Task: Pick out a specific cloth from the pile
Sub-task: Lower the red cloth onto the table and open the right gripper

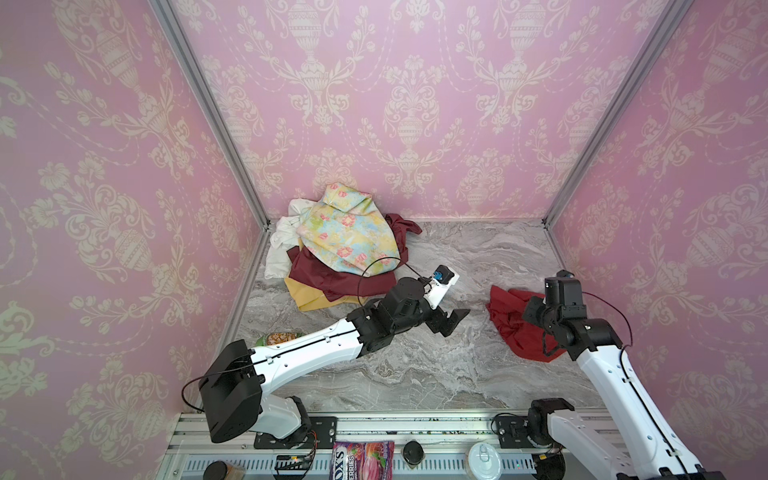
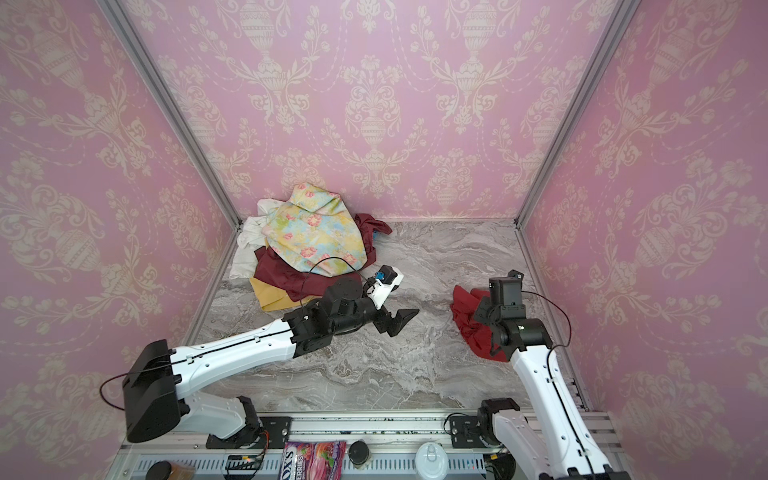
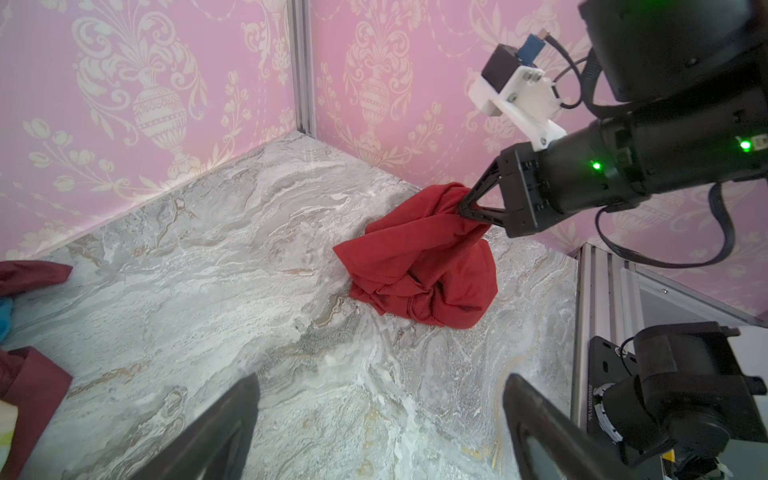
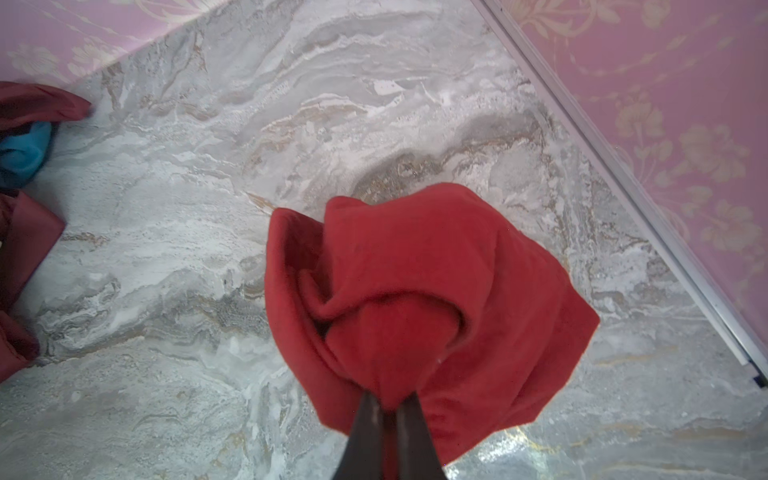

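My right gripper goes down onto the lower folds of the red cloth next and releases the bunched fold there, since they already lie clear of the pile.
The bright red cloth (image 1: 513,322) (image 2: 469,320) lies apart from the pile, on the right of the marble floor. My right gripper (image 4: 390,405) (image 3: 466,206) is shut on a bunched fold at the cloth's (image 4: 415,291) top, and the lower folds (image 3: 419,270) rest on the floor. In both top views the right wrist hides those jaws. The pile (image 1: 332,249) (image 2: 299,249) sits in the back left corner, with the floral cloth (image 1: 349,232) on top of maroon (image 1: 328,274), white (image 1: 282,237) and mustard (image 1: 307,297) ones. My left gripper (image 1: 457,322) (image 2: 405,321) (image 3: 382,399) stands open over bare floor between pile and red cloth.
Pink patterned walls close in the floor on three sides. A snack packet (image 1: 278,337) lies under the left arm. A candy bag (image 1: 363,457), a dark lid (image 1: 413,451) and a white can (image 1: 484,457) sit at the front rail. A blue scrap (image 4: 25,153) shows beside the maroon cloth.
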Action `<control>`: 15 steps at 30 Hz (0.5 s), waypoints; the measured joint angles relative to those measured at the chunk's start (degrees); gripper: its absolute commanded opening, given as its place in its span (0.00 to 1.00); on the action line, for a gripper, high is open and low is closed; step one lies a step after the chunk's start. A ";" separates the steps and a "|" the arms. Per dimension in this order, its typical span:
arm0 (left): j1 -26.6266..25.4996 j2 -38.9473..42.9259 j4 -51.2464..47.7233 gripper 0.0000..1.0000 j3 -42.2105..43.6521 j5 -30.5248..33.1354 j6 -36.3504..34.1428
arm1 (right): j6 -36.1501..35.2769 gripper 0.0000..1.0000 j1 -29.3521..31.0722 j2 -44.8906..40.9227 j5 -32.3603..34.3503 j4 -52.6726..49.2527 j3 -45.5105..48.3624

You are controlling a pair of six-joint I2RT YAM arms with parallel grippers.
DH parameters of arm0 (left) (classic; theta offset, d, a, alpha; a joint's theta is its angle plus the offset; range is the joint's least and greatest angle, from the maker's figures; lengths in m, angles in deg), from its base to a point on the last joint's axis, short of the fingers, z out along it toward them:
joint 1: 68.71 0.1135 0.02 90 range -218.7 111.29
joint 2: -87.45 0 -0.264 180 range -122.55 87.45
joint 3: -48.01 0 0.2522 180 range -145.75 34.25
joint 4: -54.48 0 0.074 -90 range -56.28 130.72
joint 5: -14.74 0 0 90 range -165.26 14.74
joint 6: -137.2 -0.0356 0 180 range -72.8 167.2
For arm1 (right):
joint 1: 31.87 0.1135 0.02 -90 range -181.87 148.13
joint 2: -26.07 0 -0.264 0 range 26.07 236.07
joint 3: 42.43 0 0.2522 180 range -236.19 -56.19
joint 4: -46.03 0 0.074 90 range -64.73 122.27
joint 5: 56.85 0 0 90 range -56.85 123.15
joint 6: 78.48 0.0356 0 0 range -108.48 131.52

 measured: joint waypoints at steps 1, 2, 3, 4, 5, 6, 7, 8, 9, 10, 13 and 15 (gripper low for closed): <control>0.42 -0.02 0.09 0.93 0.31 0.00 0.48 | 0.98 0.00 -0.37 -0.72 -0.15 -0.20 1.51; 0.68 -0.09 0.20 0.93 0.39 0.00 0.79 | 1.88 0.00 -0.72 -0.94 -0.42 -0.33 2.64; 1.01 -0.22 0.39 0.93 0.39 0.00 1.07 | 2.86 0.00 -1.11 -0.81 -0.76 -0.37 3.63; 1.22 -0.33 0.68 0.93 0.39 0.00 1.36 | 4.02 0.00 -1.53 -0.13 -1.36 -0.26 4.57; 1.51 -0.44 0.87 0.93 0.39 -0.02 1.64 | 4.85 0.00 -1.88 0.70 -1.99 -0.02 5.29; 1.73 -0.57 1.14 0.94 0.39 -0.07 2.10 | 5.62 0.00 -2.19 2.01 -2.80 0.42 6.01; 1.90 -0.74 1.36 0.93 0.39 -0.15 2.36 | 6.40 0.00 -2.45 3.58 -3.61 0.96 6.56; 2.01 -0.83 1.60 0.94 0.42 -0.17 2.60 | 6.93 0.00 -2.62 5.16 -4.22 1.51 6.84; 2.25 -0.87 1.81 0.93 0.50 -0.17 2.89 | 7.52 0.01 -2.84 7.08 -4.98 2.29 7.02; 2.27 -0.87 2.05 0.93 0.63 -0.20 3.15 | 8.15 0.04 -3.13 8.96 -5.57 2.99 7.08; 2.64 -0.87 2.45 0.93 1.16 -0.24 3.76 | 9.22 0.09 -4.22 14.12 -7.04 5.22 7.08; 2.97 -0.87 2.82 0.94 1.62 -0.33 4.02 | 9.94 0.12 -5.55 17.11 -8.00 6.19 7.06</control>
